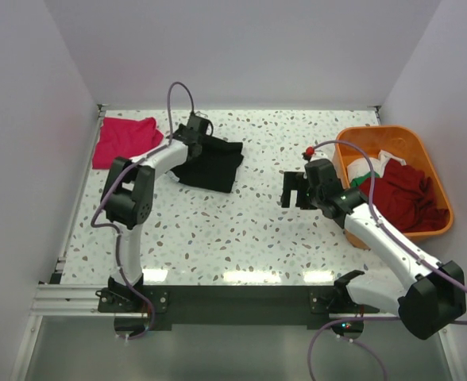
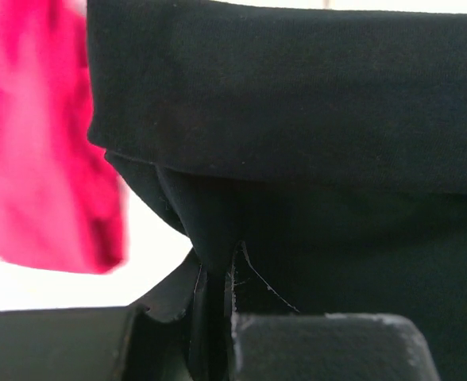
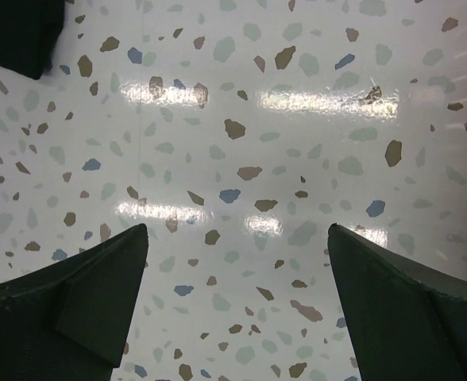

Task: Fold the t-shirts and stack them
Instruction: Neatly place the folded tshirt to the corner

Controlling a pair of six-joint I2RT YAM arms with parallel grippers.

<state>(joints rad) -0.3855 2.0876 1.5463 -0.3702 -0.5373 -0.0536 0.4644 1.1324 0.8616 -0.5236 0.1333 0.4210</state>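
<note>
My left gripper should lift the black t-shirt to the left in the top view, over the folded pink-red t-shirt [image 1: 125, 142] [image 2: 47, 151]. Then it will open while still raised and let the black t-shirt drop onto the pink-red one.
A folded black t-shirt [image 1: 212, 163] lies on the speckled table, left of the middle. My left gripper [image 1: 192, 132] is at its far left edge, shut on a pinch of the black cloth [image 2: 297, 143], which fills the left wrist view. A bright pink-red t-shirt [image 1: 125, 141] lies folded in the far left corner and shows at the left [image 2: 35, 151] of that view. My right gripper [image 1: 291, 190] hangs open over bare table [image 3: 241, 159], nothing between its fingers. A corner of the black t-shirt [image 3: 19, 32] shows top left there.
An orange tub [image 1: 436, 171] stands at the right, holding dark red [image 1: 404, 198], green [image 1: 360, 181] and white [image 1: 376, 163] t-shirts. White walls close in the table on three sides. The arm bases sit on a metal rail [image 1: 218, 298] at the near edge.
</note>
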